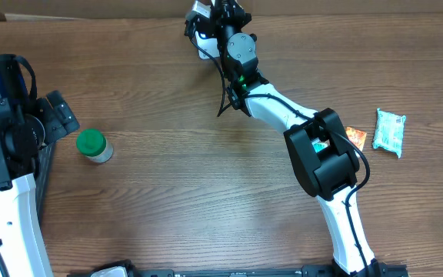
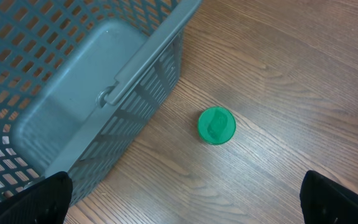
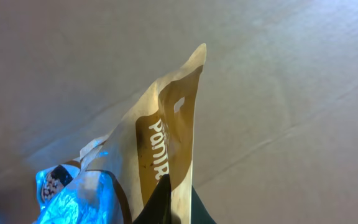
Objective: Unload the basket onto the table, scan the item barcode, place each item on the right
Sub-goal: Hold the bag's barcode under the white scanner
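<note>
I should carry the pouch with my right gripper back and to the right in the overhead view, over the bare wood beyond the orange packet, where the spot is clear, and then let it go.
My right gripper (image 3: 180, 198) is shut on the edge of a tan and brown snack pouch (image 3: 166, 124), which stands up in front of a cardboard wall. Its lower left part shines blue. No barcode shows on the visible side. From overhead, the right gripper (image 1: 208, 17) holds the pouch (image 1: 198, 15) at the far middle edge of the table. My left gripper (image 2: 185, 208) hangs open above the wood, its black fingertips (image 2: 42, 199) at the bottom corners. A green-lidded jar (image 2: 216, 126) stands beyond it, untouched.
A grey plastic basket (image 2: 73, 99) sits at the left, beside the jar (image 1: 93, 145). A teal packet (image 1: 389, 131) and a small orange packet (image 1: 356, 137) lie at the right. A cardboard wall (image 3: 278, 74) closes off the far edge.
</note>
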`<state>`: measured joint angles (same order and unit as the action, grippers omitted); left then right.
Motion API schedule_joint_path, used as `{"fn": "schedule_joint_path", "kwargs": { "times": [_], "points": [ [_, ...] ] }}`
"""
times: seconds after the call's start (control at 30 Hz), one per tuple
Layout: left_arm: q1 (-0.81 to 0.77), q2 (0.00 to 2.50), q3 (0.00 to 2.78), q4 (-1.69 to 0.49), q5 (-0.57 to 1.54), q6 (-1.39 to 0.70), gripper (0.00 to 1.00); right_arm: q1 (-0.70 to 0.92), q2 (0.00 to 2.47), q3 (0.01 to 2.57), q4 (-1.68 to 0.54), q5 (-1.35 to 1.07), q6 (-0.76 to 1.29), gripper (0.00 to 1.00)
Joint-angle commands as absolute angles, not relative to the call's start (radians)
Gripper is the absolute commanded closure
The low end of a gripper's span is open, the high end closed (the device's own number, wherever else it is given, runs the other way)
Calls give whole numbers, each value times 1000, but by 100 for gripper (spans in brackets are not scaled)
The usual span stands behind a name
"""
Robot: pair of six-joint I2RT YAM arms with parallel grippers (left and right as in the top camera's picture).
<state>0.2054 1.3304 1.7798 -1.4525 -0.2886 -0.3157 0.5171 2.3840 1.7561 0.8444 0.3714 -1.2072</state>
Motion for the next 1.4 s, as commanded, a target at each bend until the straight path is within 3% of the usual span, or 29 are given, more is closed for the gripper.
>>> {"fn": "schedule_joint_path", "kwargs": {
  "times": [0.0,0.73,1.23,1.37],
  "points": [
    [211,1322,1787,-1454,-295,-333,0,520,2382,1796,796,357,-1193,96],
    [211,1322,1787,-1454,-295,-333,0,649,2383,1795,562,328,-1213,96],
    [211,1322,1787,-1454,-295,-333,0,661,2382,1795,573,327,-1174,96],
    [211,1322,1787,-1454,-295,-333,0,662,2367,1795,710,344,-1067,96]
  ]
}}
